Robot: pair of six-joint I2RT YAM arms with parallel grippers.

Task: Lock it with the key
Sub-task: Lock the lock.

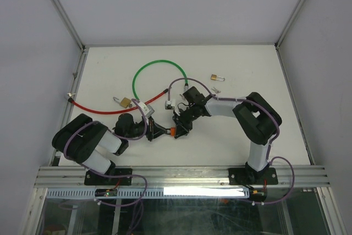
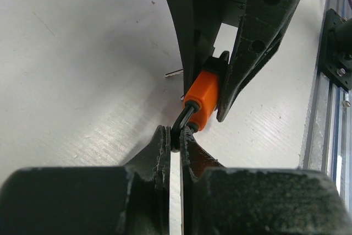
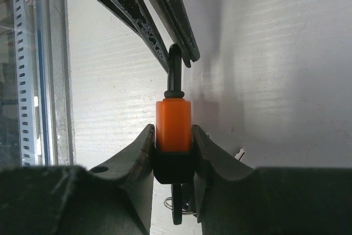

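The shackle [image 2: 182, 120] goes toward the orange padlock body [image 2: 204, 94] next, where my left gripper releases it. The padlock body lies to the gripper's right in the top view.
An orange padlock [image 1: 174, 131] hangs above the table between my two grippers. My left gripper [image 2: 176, 136] is shut on its black shackle [image 2: 182, 120], pinching the loop at the fingertips. My right gripper [image 3: 173, 141] is shut on the orange padlock body [image 3: 173, 123], one finger on each flat side. In the right wrist view a black-headed key [image 3: 176, 207] sticks out of the lock's bottom, between the fingers, with a thin wire ring beside it. The same padlock shows in the left wrist view as an orange block [image 2: 202, 97] clamped by the right fingers [image 2: 247, 53].
A brass padlock [image 1: 125, 102] lies by the middle of a red cable [image 1: 91, 109], beside a green cable loop [image 1: 157, 70]. A small brass lock with a key [image 1: 215, 77] sits at the back right. The aluminium rail [image 1: 181, 175] runs along the near edge.
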